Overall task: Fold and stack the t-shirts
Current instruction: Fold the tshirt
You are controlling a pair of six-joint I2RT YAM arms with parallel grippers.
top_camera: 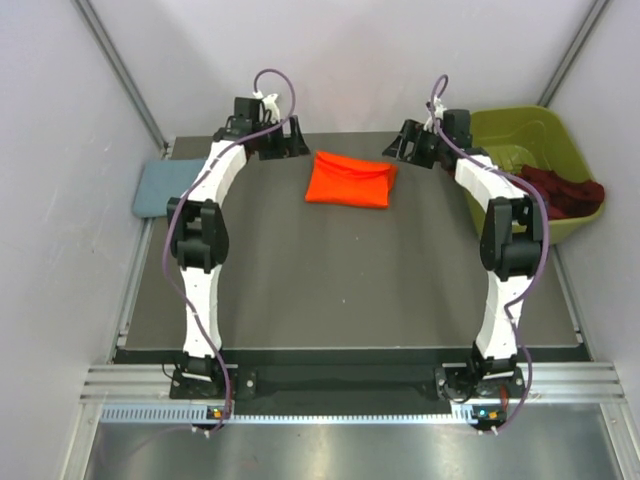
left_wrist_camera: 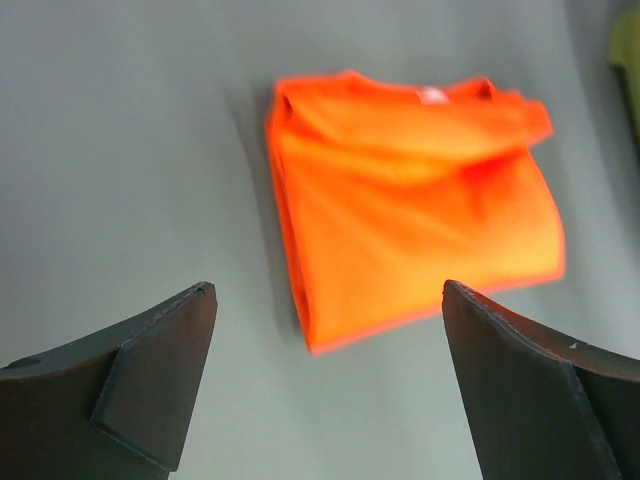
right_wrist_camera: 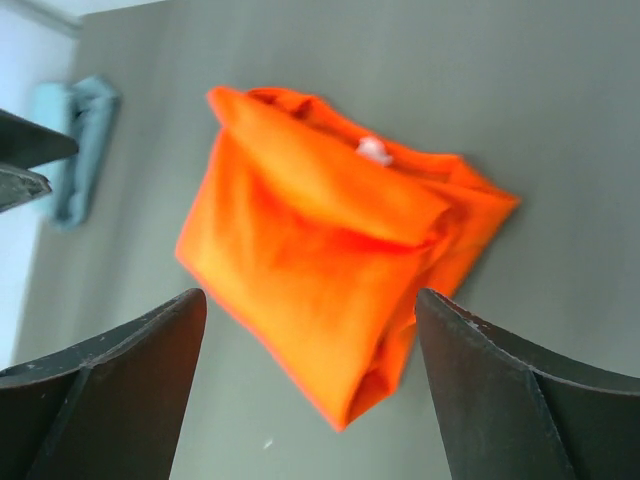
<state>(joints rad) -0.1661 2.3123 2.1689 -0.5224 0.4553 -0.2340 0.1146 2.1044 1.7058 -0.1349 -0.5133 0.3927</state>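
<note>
The orange t-shirt's nearest edge (top_camera: 312, 178) (left_wrist_camera: 292, 225) lies below my left gripper, toward the right in the top view, so my left gripper should go down that way to pinch it.
A folded orange t-shirt (top_camera: 350, 179) lies flat on the dark table at the back middle. It also shows in the left wrist view (left_wrist_camera: 410, 200) and in the right wrist view (right_wrist_camera: 330, 250). My left gripper (top_camera: 281, 140) is open and empty, above the table just left of the shirt. My right gripper (top_camera: 408, 143) is open and empty, just right of the shirt. A folded pale blue t-shirt (top_camera: 163, 188) lies at the table's left edge. Dark red t-shirts (top_camera: 560, 188) sit in the green bin.
A green bin (top_camera: 540, 130) stands at the back right, on the table, at its right edge. The pale blue shirt also shows at the left of the right wrist view (right_wrist_camera: 80, 140). White walls close in the sides and back.
</note>
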